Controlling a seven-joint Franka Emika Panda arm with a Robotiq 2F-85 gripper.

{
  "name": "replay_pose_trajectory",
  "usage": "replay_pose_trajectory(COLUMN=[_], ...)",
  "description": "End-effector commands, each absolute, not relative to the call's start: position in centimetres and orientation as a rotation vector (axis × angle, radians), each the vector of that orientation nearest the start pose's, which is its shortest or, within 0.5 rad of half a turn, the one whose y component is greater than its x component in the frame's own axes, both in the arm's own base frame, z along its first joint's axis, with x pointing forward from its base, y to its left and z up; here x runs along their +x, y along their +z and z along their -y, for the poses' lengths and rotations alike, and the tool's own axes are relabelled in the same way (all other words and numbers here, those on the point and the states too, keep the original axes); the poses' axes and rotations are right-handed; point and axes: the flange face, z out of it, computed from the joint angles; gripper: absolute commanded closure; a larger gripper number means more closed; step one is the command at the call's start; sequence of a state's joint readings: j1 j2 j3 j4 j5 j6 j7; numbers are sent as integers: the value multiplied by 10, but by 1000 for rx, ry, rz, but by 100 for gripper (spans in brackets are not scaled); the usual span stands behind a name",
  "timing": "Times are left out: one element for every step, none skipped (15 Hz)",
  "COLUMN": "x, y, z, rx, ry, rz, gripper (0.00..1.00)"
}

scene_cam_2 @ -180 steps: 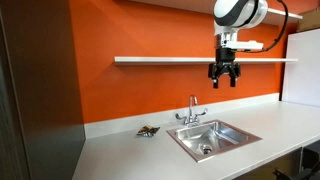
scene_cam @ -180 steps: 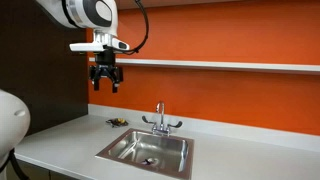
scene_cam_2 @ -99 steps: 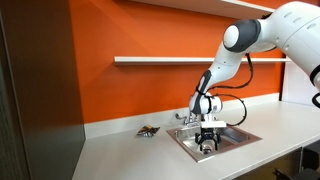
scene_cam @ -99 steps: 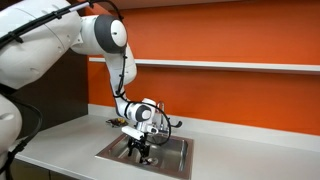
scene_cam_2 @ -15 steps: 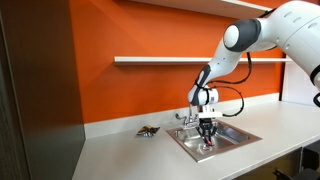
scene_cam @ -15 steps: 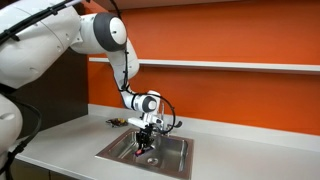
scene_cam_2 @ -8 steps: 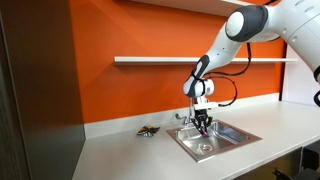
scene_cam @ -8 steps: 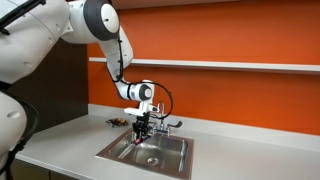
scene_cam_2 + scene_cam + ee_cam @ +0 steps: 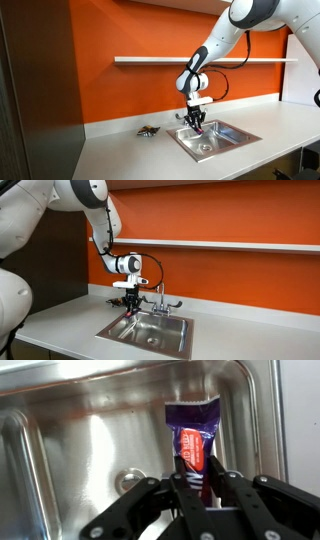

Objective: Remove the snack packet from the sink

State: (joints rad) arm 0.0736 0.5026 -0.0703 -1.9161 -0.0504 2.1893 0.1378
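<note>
Next, the gripper shifts toward the right in the wrist view, past the sink's rim and down to the bare counter, because the packet (image 9: 194, 435) hangs over the basin.
In the wrist view a purple snack packet (image 9: 194, 435) with a red and white label hangs from my gripper (image 9: 197, 480), whose black fingers are shut on its lower end. Below it lies the steel sink (image 9: 70, 450) with its round drain (image 9: 131, 481). In both exterior views my gripper (image 9: 131, 303) (image 9: 196, 121) hangs above the sink (image 9: 168, 337) (image 9: 229, 132), over the basin's side nearer the small dark object on the counter; the packet is a small pink-red shape at the fingertips there.
A chrome faucet (image 9: 160, 298) (image 9: 190, 109) stands behind the basin. A small dark object (image 9: 115, 303) (image 9: 148, 131) lies on the grey counter beside the sink. A shelf (image 9: 160, 60) runs along the orange wall above.
My gripper has risen out of the basin with the snack packet held in it and has moved sideways toward the small dark object on the counter.
</note>
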Motion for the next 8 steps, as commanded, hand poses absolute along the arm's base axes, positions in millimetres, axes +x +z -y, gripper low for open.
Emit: replay_pose_trajectory(x=[586,583,581,578,576,574,572,570], y=[233,235,238,240,242,244,245,246], z=[-29,-39,-47,-58,-66,-76,-86,-94], rx=[-3243,-3251,-3259,-3267,-3273,-3280,-3282,-3286], ry=[337,330,324,316,310,305,299,288], rz=[-16,30,68,117,161,208,253,301], gripper=[93,93,93,93,93,93,93,93])
